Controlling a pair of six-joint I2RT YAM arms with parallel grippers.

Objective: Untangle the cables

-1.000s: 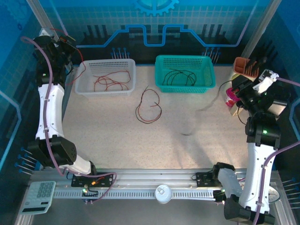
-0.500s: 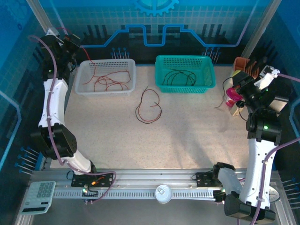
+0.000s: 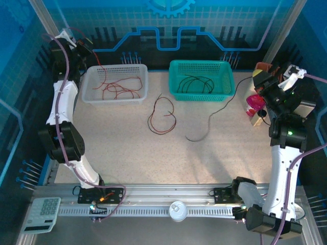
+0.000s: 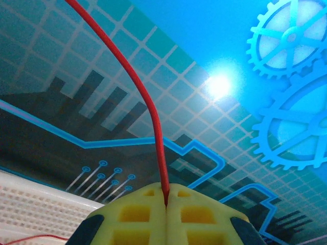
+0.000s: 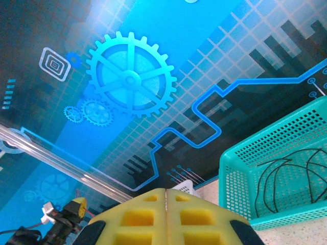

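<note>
Next, my left gripper moves down and across over the white basket (image 3: pixel 115 68), which lies below it, toward the teal basket (image 3: pixel 202 63), to release the red cable.
A red cable (image 4: pixel 148 102) is pinched between the yellow pads of my left gripper (image 4: pixel 166 191). That gripper (image 3: pixel 86 47) is raised at the far left, and the cable drops into the white basket (image 3: pixel 115 68) onto more red cables (image 3: pixel 120 89). My right gripper (image 3: pixel 258 76) is raised at the far right with its pads (image 5: pixel 143 214) pressed together. A thin black cable (image 3: pixel 214 115) trails from it to the table. The pinch itself is hidden. A red-and-black tangle (image 3: pixel 162 117) lies mid-table. The teal basket (image 3: pixel 202 63) holds black cables (image 3: pixel 196 84).
A pink object (image 3: pixel 253 104) and a brown holder (image 3: pixel 265 71) stand beside the right arm. A calculator (image 3: pixel 46 212) and a white round knob (image 3: pixel 178 210) sit on the near rail. In the wrist views, the teal basket (image 5: pixel 240 168) and the white basket (image 4: pixel 30 204) lie below.
My left gripper has lowered and moved to the right with the red cable. My right gripper has risen a little, and the swinging black cable now trails down to the table.
</note>
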